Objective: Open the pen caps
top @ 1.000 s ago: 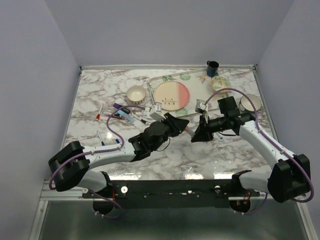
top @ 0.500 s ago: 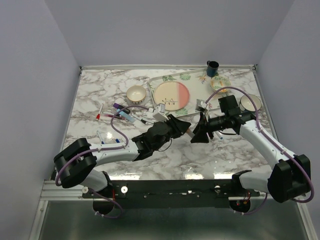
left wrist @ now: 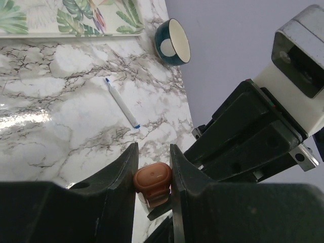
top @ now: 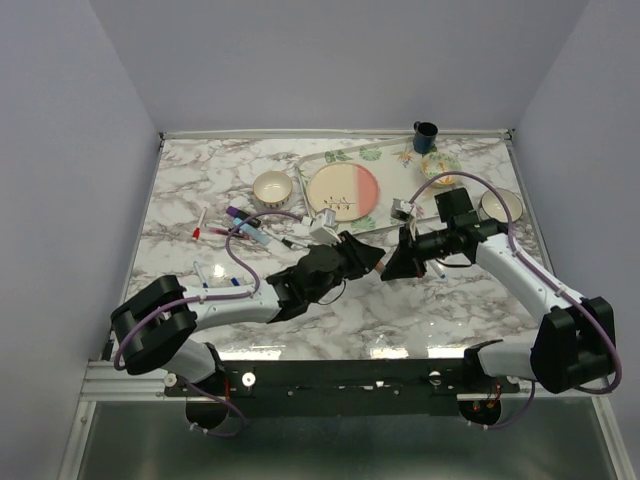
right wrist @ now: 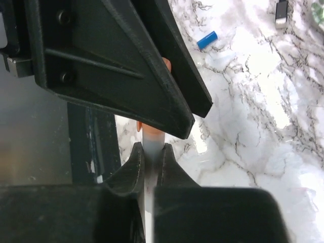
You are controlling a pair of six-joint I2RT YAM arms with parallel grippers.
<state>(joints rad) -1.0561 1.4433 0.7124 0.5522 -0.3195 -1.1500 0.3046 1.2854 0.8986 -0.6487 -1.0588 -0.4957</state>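
Note:
The left gripper will next pull the orange cap to the left in the top view and down, then release it beside the blue cap [right wrist: 206,39], because the marble is clear there.
An orange-capped pen [top: 379,262] is held above the table's middle between both grippers. My left gripper [left wrist: 153,150] is shut on the orange cap [left wrist: 152,178]; it shows in the top view [top: 366,258] too. My right gripper [right wrist: 152,148] is shut on the pen's white barrel [right wrist: 152,167], with the orange cap [right wrist: 165,63] just past its tips and mostly hidden by the left fingers [right wrist: 126,66]. The right gripper shows in the top view [top: 393,264] facing the left one. Other pens [top: 245,225] lie at the left, and a loose blue cap [right wrist: 206,39] lies on the marble.
A white pen with a blue tip [left wrist: 121,102] lies near a blue cup [left wrist: 172,43]. A leaf-print tray [top: 385,222] holds a pink plate [top: 342,192]. Bowls [top: 271,186] [top: 500,205] and a dark mug [top: 425,135] stand at the back. More pens [top: 215,280] lie front left.
Both grippers stay clamped on the same pen. The left arm's elbow has shifted right, and the joined grippers have drifted slightly.

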